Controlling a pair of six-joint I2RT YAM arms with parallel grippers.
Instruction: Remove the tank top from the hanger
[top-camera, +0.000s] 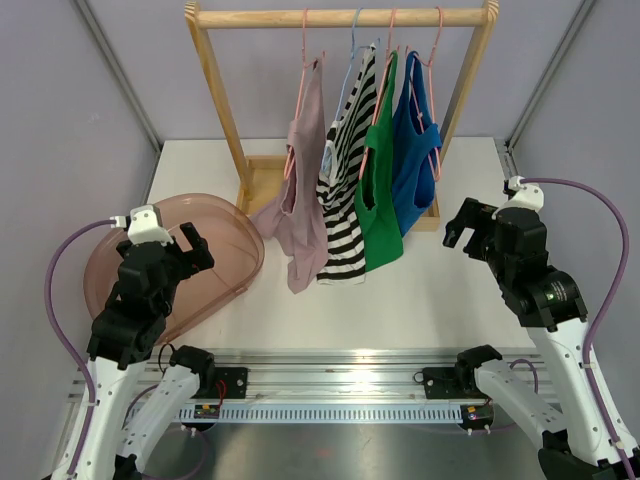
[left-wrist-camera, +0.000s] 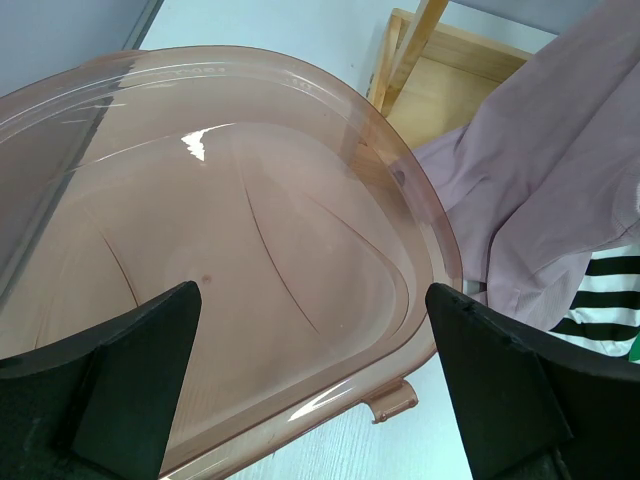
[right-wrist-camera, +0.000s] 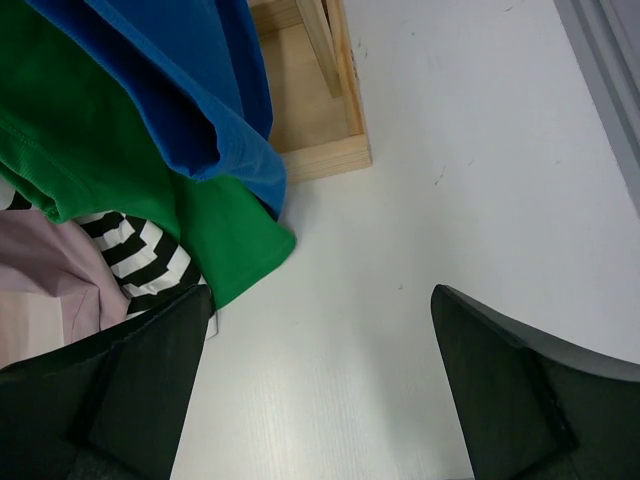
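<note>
I will next lift my right gripper outward, tilting it level, onto the near arm of the blue top's hanger (top-camera: 432, 95), because that arm hangs higher and farther outward.
Several tank tops hang on hangers from a wooden rack (top-camera: 340, 17): a mauve one (top-camera: 302, 180), a black-and-white striped one (top-camera: 345, 190), a green one (top-camera: 378, 190) and a blue one (top-camera: 412, 150). My left gripper (top-camera: 190, 248) is open and empty above the pink tub, left of the mauve top (left-wrist-camera: 560, 190). My right gripper (top-camera: 462, 222) is open and empty over the table, right of the blue top. The right wrist view shows the green hem (right-wrist-camera: 200, 220), the blue hem (right-wrist-camera: 190, 90) and a bit of stripes (right-wrist-camera: 140, 262).
A translucent pink tub (top-camera: 215, 290) lies at the left, its rim (left-wrist-camera: 420, 200) close to the rack's wooden base (top-camera: 262, 180). The base corner also shows in the right wrist view (right-wrist-camera: 320, 150). Grey walls close in the table on three sides.
</note>
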